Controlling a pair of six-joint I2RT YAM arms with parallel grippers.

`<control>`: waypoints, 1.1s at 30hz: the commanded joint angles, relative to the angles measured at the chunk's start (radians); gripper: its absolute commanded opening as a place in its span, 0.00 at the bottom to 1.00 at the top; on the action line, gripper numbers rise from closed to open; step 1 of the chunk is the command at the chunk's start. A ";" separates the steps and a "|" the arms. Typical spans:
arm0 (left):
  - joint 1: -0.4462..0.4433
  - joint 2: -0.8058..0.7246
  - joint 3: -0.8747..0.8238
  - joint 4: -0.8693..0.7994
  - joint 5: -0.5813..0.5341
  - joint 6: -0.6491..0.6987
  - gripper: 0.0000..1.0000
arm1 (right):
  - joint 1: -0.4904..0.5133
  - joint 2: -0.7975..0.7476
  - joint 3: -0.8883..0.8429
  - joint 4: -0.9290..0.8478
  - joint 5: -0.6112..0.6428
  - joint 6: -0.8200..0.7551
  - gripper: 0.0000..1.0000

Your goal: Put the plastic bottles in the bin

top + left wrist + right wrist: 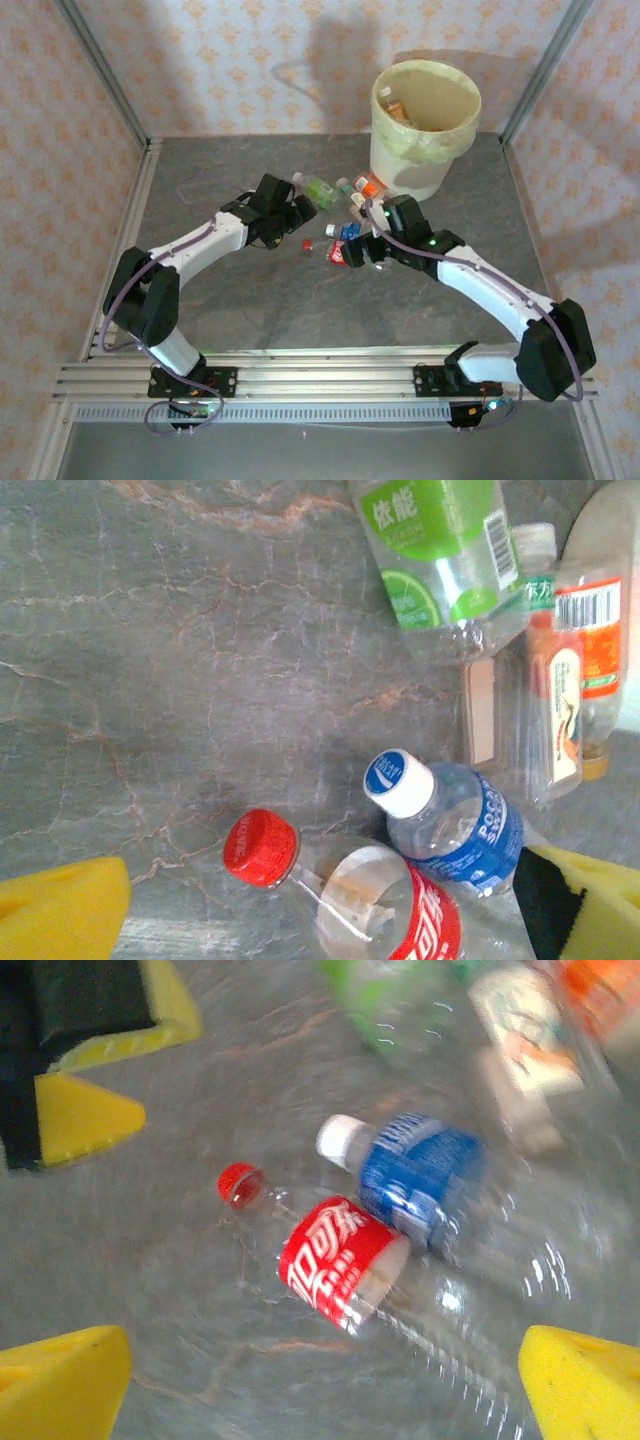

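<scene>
The red cap end of the bottle lies toward my left gripper. I need to lower my right gripper next and pull it back onto the base of the red-labelled clear bottle (379, 264) (492, 1402).
A clear bottle with a red label (335, 1260) and red cap (260, 847) lies on the grey table beside a blue-labelled, white-capped bottle (455, 815). Both lie between my two grippers. My left gripper (320, 920) is open, its yellow pads either side of these two bottles. My right gripper (320, 1400) is open too, hovering over the red-labelled bottle's body. A green-labelled bottle (440, 550) and an orange-labelled one (575, 670) lie farther off, toward the bin (425, 125). The bin stands at the back right, lined with a pale bag, with bottles inside.
The left gripper's yellow pads (90, 1060) appear at the top left of the right wrist view, close to the red cap. The two grippers (297, 215) (358, 255) face each other across the bottle cluster. Patterned walls close off the table's back and sides.
</scene>
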 commanded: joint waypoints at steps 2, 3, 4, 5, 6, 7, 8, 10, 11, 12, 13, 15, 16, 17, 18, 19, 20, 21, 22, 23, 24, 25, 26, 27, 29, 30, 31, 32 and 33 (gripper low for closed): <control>-0.012 0.122 0.027 0.196 0.185 0.040 1.00 | -0.006 -0.098 -0.112 0.014 0.190 0.627 0.99; -0.016 0.143 0.020 0.235 0.211 0.027 1.00 | -0.006 -0.103 -0.133 0.028 0.168 0.673 0.99; -0.022 0.159 0.017 0.262 0.230 0.018 1.00 | -0.008 -0.102 -0.143 0.027 0.152 0.713 0.99; -0.026 0.171 0.014 0.274 0.239 0.014 1.00 | -0.007 -0.096 -0.149 0.021 0.138 0.740 0.99; -0.030 0.176 0.007 0.281 0.238 0.011 1.00 | -0.007 -0.085 -0.152 0.015 0.117 0.757 0.99; -0.035 0.176 -0.004 0.287 0.234 0.007 1.00 | -0.007 -0.072 -0.152 0.008 0.098 0.769 0.99; -0.038 0.172 -0.016 0.292 0.231 0.005 1.00 | -0.008 -0.057 -0.151 -0.002 0.085 0.780 0.99; -0.045 0.155 -0.045 0.291 0.222 -0.005 1.00 | -0.007 -0.014 -0.149 -0.020 0.051 0.840 0.99; -0.047 0.145 -0.059 0.290 0.217 -0.012 1.00 | -0.007 0.003 -0.149 -0.016 0.036 0.863 0.99; -0.052 0.133 -0.073 0.282 0.208 -0.021 1.00 | -0.008 0.026 -0.149 -0.005 0.015 0.895 0.99; -0.058 0.121 -0.088 0.269 0.198 -0.028 1.00 | -0.007 0.052 -0.147 0.008 -0.002 0.924 0.99; -0.073 0.095 -0.115 0.254 0.184 -0.038 1.00 | -0.007 0.098 -0.129 -0.008 -0.005 0.970 0.99; -0.082 0.082 -0.127 0.251 0.178 -0.044 1.00 | -0.008 0.115 -0.119 -0.023 0.004 0.995 0.99; -0.095 0.068 -0.140 0.247 0.171 -0.050 1.00 | -0.008 0.131 -0.114 -0.044 0.025 1.032 0.99; -0.108 0.056 -0.150 0.245 0.163 -0.058 1.00 | -0.009 0.143 -0.112 -0.048 0.047 1.063 0.99; -0.120 0.047 -0.158 0.241 0.157 -0.064 1.00 | -0.010 0.153 -0.112 -0.045 0.069 1.087 0.99; -0.135 0.036 -0.165 0.233 0.146 -0.072 1.00 | -0.011 0.166 -0.110 -0.047 0.095 1.117 0.99; -0.152 0.025 -0.174 0.226 0.129 -0.088 1.00 | -0.014 0.179 -0.110 -0.047 0.109 1.143 0.99; -0.167 0.014 -0.184 0.230 0.116 -0.103 1.00 | -0.018 0.190 -0.107 -0.052 0.114 1.156 0.99; -0.185 0.005 -0.192 0.240 0.106 -0.116 1.00 | -0.023 0.201 -0.099 -0.065 0.126 1.163 0.99; -0.202 0.003 -0.193 0.237 0.102 -0.122 1.00 | -0.027 0.206 -0.095 -0.080 0.144 1.174 0.99; -0.215 0.007 -0.189 0.227 0.100 -0.126 1.00 | -0.030 0.208 -0.097 -0.086 0.162 1.186 0.99; -0.229 0.013 -0.182 0.217 0.097 -0.129 1.00 | -0.034 0.206 -0.107 -0.081 0.179 1.208 0.99; -0.239 0.020 -0.179 0.213 0.097 -0.133 1.00 | -0.037 0.204 -0.125 -0.061 0.191 1.232 0.99; -0.254 0.040 -0.180 0.233 0.111 -0.148 1.00 | -0.040 0.209 -0.160 -0.007 0.209 1.260 1.00; -0.259 0.052 -0.179 0.247 0.123 -0.157 1.00 | -0.042 0.216 -0.171 0.009 0.207 1.262 1.00; -0.262 0.063 -0.177 0.260 0.135 -0.163 1.00 | -0.043 0.231 -0.172 0.008 0.198 1.260 0.97; -0.262 0.072 -0.172 0.266 0.142 -0.165 1.00 | -0.043 0.244 -0.174 0.010 0.191 1.253 0.95; -0.263 0.080 -0.163 0.265 0.145 -0.162 1.00 | -0.043 0.254 -0.177 0.014 0.180 1.245 0.93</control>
